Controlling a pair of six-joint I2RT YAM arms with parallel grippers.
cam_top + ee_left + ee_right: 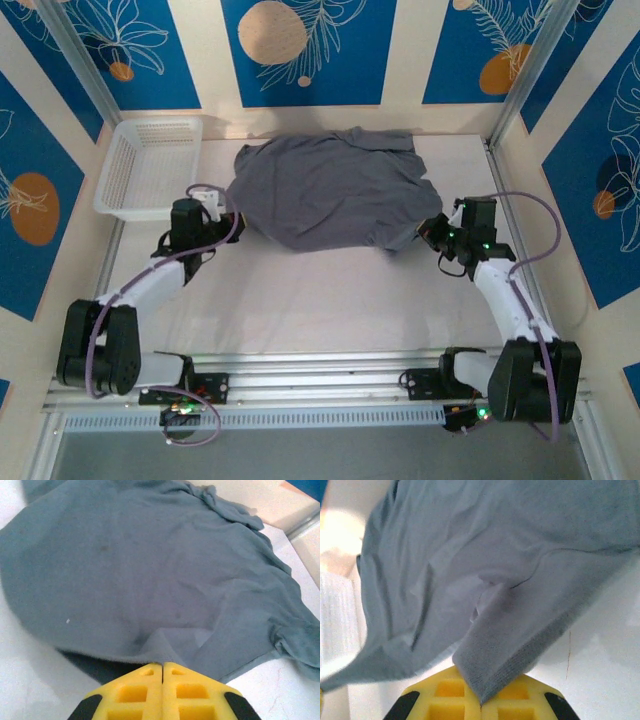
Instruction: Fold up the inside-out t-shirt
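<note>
The left gripper draws the pinched edge back toward its own base next, straightening the loose shirt, and releases the cloth there.
The inside-out t-shirt (325, 190) is a plain slate-grey heap, spread loosely over the far middle of the white table. My left gripper (222, 213) is at its left edge. In the left wrist view its yellow jaws (162, 666) are pressed together, pinching the cloth's near edge, which tents up towards the tips. My right gripper (432, 231) is at the shirt's right edge. In the right wrist view a ribbed hem band (520, 645) runs down into the closed yellow jaws (481, 701). The t-shirt (470, 555) hangs slack beyond them.
A white mesh basket (150, 165) stands at the back left, close to the left arm. Patterned blue walls and metal frame posts enclose the table on three sides. White table surface (320, 300) lies between the shirt and the arm bases.
</note>
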